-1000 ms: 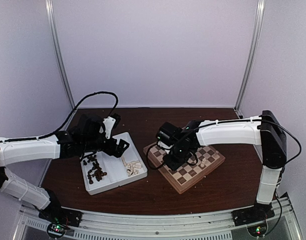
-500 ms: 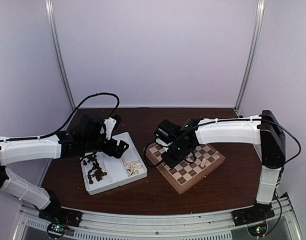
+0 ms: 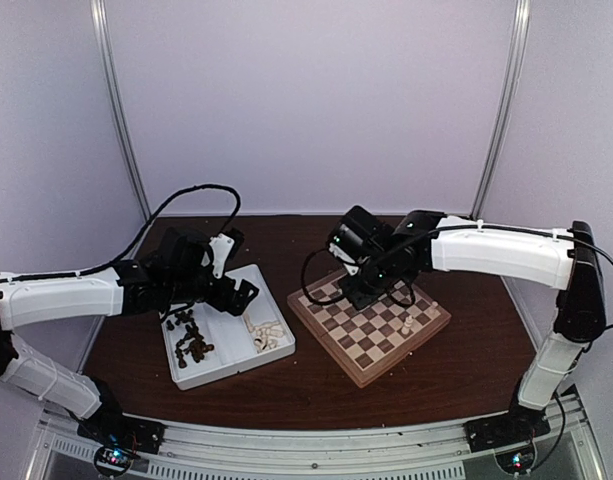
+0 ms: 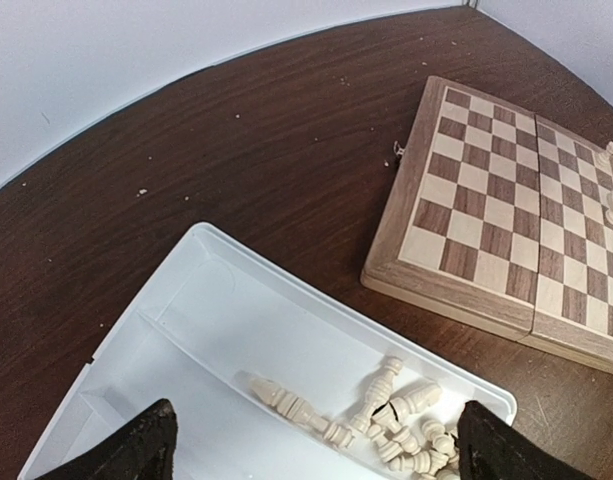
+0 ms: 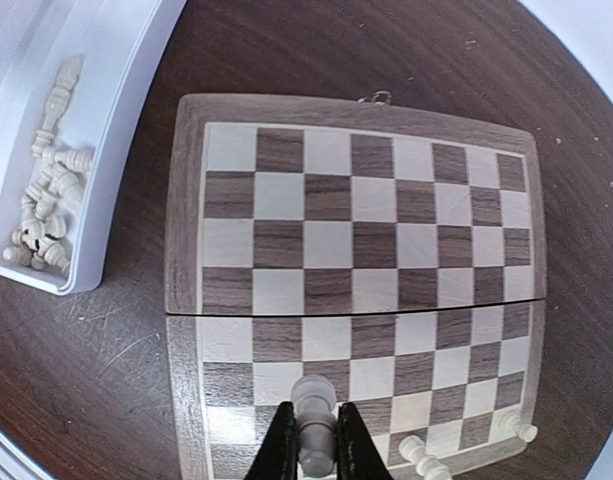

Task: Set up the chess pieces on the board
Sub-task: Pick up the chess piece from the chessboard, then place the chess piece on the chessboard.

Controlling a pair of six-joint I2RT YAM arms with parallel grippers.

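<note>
My right gripper moves to the right in the top view next, lowers to the board's empty light edge square between both standing chess pieces and lets go there.
The board [image 3: 371, 330] lies right of centre, with two cream-white chess pieces [image 3: 409, 324] near its right edge. My right gripper [image 5: 314, 455] is shut on a cream-white piece [image 5: 313, 420] and holds it above the board [image 5: 326, 245], near two other pieces [image 5: 418, 455]. From above, the right gripper [image 3: 359, 293] hangs over the board's far-left part. My left gripper [image 4: 321, 445] is open and empty over the white tray [image 4: 236, 330], above several cream pieces [image 4: 386, 410]. Seen from the top, the left gripper [image 3: 236, 293] sits over the tray's far side.
The white two-compartment tray [image 3: 236, 365] holds dark brown pieces [image 3: 191, 340] on its left side and cream ones [image 3: 268, 335] on its right. The board [image 4: 486, 230] is close to the tray's right rim. Walls enclose the dark table [image 3: 316, 385].
My right gripper closed on a cream piece at the board and rose, moving toward the far side with its arm swinging right. The left arm has not moved.
</note>
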